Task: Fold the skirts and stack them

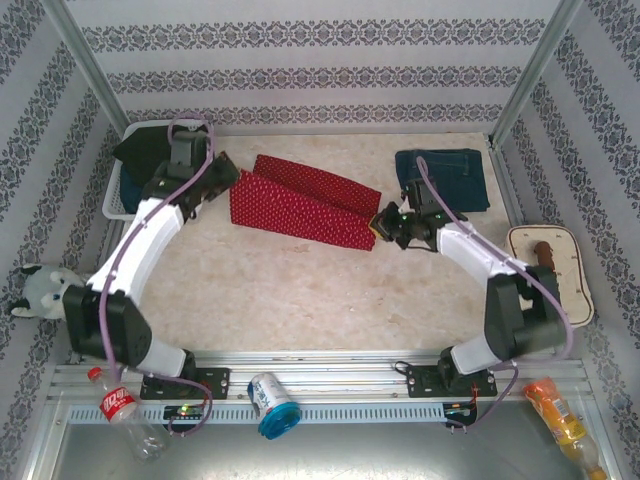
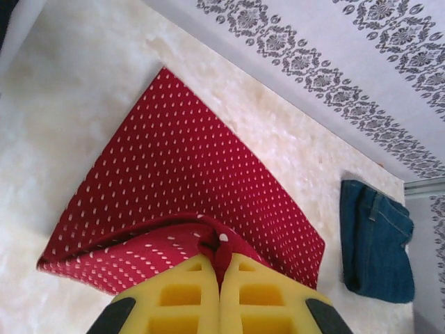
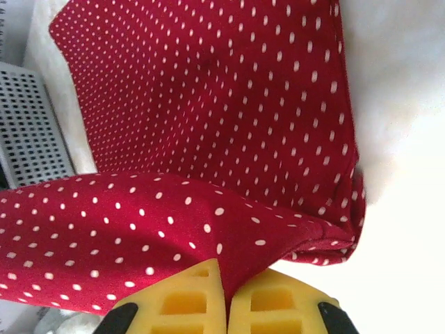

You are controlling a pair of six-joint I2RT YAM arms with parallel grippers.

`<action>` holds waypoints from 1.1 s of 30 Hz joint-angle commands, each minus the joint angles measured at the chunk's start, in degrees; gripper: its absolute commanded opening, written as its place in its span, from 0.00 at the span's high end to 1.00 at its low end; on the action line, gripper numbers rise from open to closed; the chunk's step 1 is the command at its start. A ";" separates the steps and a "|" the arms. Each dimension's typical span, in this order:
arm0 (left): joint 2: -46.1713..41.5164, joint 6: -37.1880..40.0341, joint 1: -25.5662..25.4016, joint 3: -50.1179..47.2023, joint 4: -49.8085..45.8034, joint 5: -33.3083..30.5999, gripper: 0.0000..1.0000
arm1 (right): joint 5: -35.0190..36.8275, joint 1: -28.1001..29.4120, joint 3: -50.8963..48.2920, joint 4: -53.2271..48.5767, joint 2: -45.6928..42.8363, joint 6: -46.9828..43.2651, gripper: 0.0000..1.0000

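Note:
My left gripper carries the skirt's pinched end outward and down to the skirt's far corner (image 1: 260,159) (image 2: 164,74) next and releases it there, since that corner is still uncovered.
The red polka-dot skirt (image 1: 300,205) lies across the middle back of the table, its near layer lifted at both ends. My left gripper (image 1: 222,178) is shut on the skirt's left end, red cloth (image 2: 174,202) pinched between its yellow fingers (image 2: 188,296). My right gripper (image 1: 385,222) is shut on the right end, where the skirt (image 3: 208,118) rises into its yellow fingers (image 3: 181,299). A folded dark blue denim skirt (image 1: 442,178) rests at the back right (image 2: 375,240). A dark skirt (image 1: 140,150) hangs over the basket at the back left.
A white mesh basket (image 1: 115,195) stands at the back left, its wall (image 3: 28,125) close to the skirt. A cream bag (image 1: 560,270) with a brown handle lies at the right edge. Bottles and a can sit on the front rail. Patterned walls enclose the table.

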 commanded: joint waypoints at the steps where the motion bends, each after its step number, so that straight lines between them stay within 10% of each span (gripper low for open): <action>1: 7.34 6.60 0.65 7.43 2.73 -2.86 1.00 | -0.43 -2.11 6.45 -1.69 5.67 -6.22 1.00; 27: 40.38 5.08 1.77 36.34 -6.58 -1.14 0.99 | -2.06 -6.39 23.53 -1.58 26.63 -5.18 0.89; 31: 44.81 3.33 2.32 42.90 -7.84 -0.23 0.87 | -3.32 -7.85 23.84 3.88 27.09 -4.09 0.78; 33: 47.35 2.62 2.71 47.60 -8.81 1.17 0.58 | -4.72 -8.75 24.59 6.53 27.84 -4.11 0.67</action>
